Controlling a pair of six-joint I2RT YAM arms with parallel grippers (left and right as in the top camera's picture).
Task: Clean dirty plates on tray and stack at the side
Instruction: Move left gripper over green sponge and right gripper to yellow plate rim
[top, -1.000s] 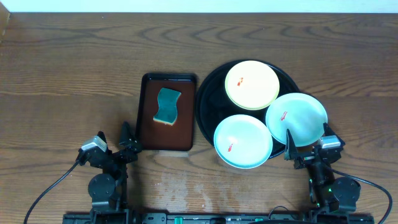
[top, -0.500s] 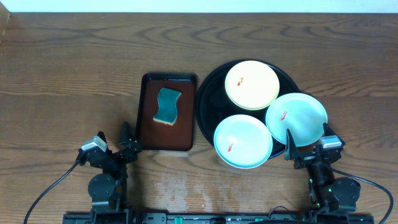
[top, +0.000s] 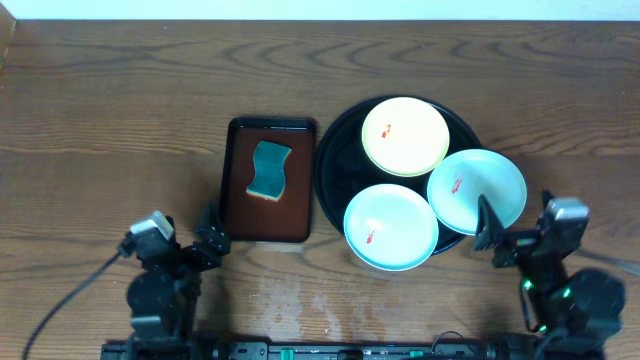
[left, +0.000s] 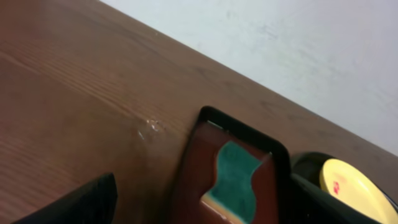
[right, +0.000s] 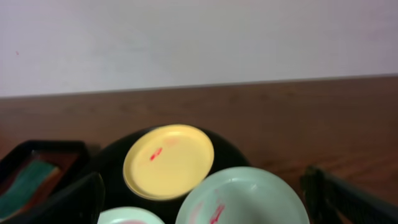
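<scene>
I need to reach outward with my right gripper to the yellow plate's edge farthest from the sponge (right: 211, 162) and tip its fingers down there, clear of the smear.
The round black tray (top: 336, 165) holds three plates, each with a small red smear. The pale yellow plate (top: 405, 135) lies at the back, one mint plate (top: 477, 190) at the right, overhanging the rim, and another mint plate (top: 391, 227) at the front. My right gripper (top: 522, 226) stands open just right of the right plate, touching nothing. In the right wrist view, the yellow plate (right: 169, 160) and the nearer mint plate (right: 242, 199) lie ahead of the open right gripper (right: 205, 208). My left gripper (top: 183, 238) is open near the table's front left.
A dark-brown rectangular tray (top: 235, 185) left of the black tray carries a teal sponge (top: 268, 170). The left wrist view shows the sponge (left: 233, 180) ahead between the left fingers (left: 81, 202). Bare wood lies all around the trays.
The right gripper has risen. The left arm has moved a little. Both grippers stay open; the plates have not moved.
</scene>
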